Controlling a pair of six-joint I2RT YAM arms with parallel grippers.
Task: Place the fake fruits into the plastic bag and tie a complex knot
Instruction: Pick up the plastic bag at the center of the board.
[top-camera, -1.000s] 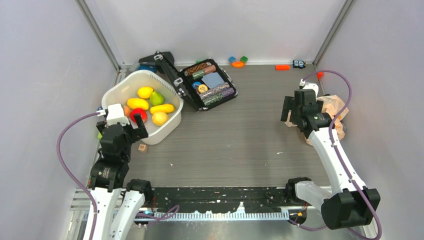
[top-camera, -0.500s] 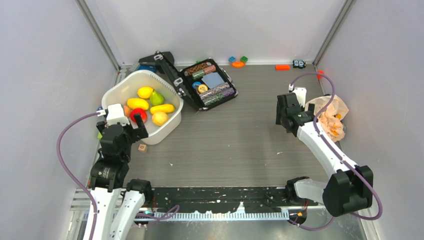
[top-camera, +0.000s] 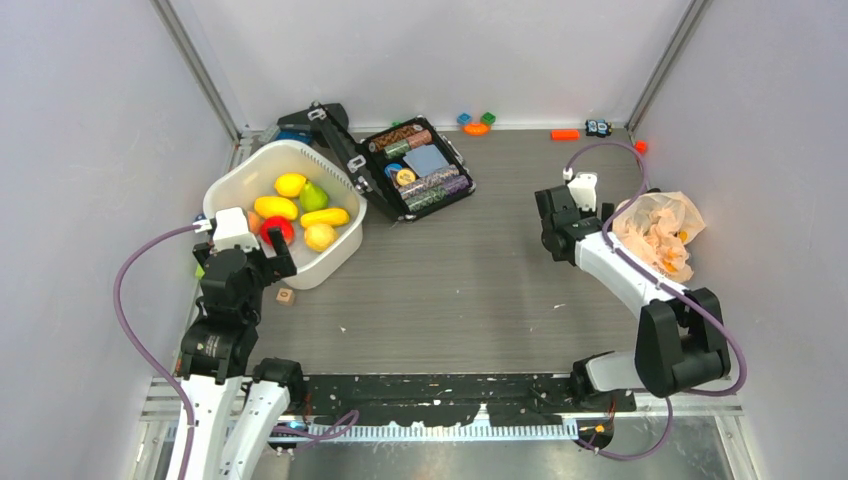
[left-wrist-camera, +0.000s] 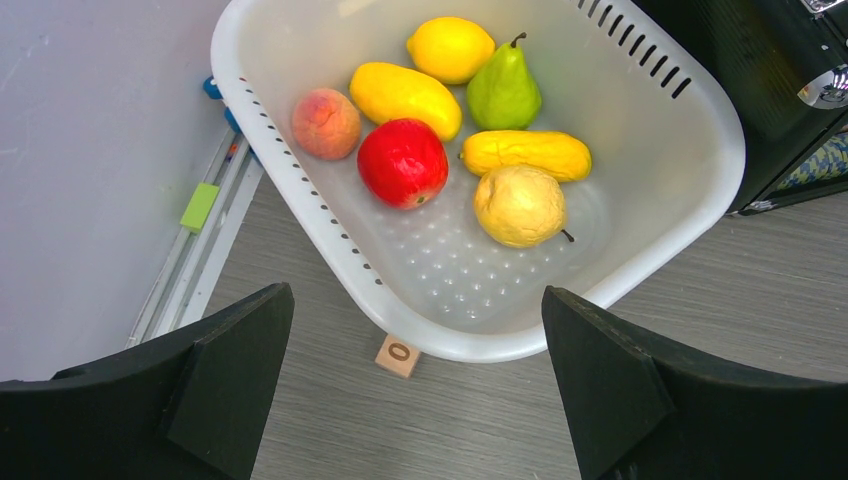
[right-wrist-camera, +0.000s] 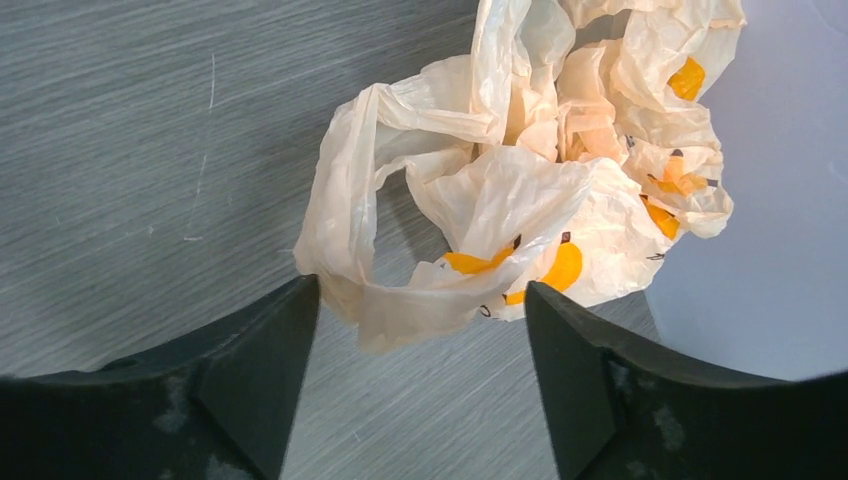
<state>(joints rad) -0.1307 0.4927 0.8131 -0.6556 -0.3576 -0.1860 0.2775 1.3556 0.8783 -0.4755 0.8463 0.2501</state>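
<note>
The right gripper lowers onto the bag's near fold (right-wrist-camera: 412, 312) next and closes on it, since that fold already reaches between the open fingers below the gripper.
Several fake fruits lie in a white tub (top-camera: 240, 172): a lemon (left-wrist-camera: 450, 48), a green pear (left-wrist-camera: 503, 92), a red apple (left-wrist-camera: 402, 162), a peach-coloured fruit (left-wrist-camera: 326, 123) and other yellow ones (left-wrist-camera: 519, 205). My left gripper (top-camera: 245, 262) is open and empty above the tub's near rim (left-wrist-camera: 416, 300). The crumpled peach plastic bag (top-camera: 660, 232) lies on the table by the right wall. My right gripper (top-camera: 566, 228) is open and empty just left of the bag. In the right wrist view the bag (right-wrist-camera: 520, 190) lies in front of the gripper (right-wrist-camera: 422, 290), and one fold reaches between the fingertips.
An open black case of poker chips (top-camera: 418, 168) stands to the right of the tub. Small coloured blocks (top-camera: 477, 122), an orange piece (top-camera: 565, 134) and a toy car (top-camera: 598, 127) lie along the back wall. A wooden tile (left-wrist-camera: 398, 355) lies at the tub's near edge.
My right gripper has moved down beside the bag, which lies by the right wall. The left arm has not moved.
</note>
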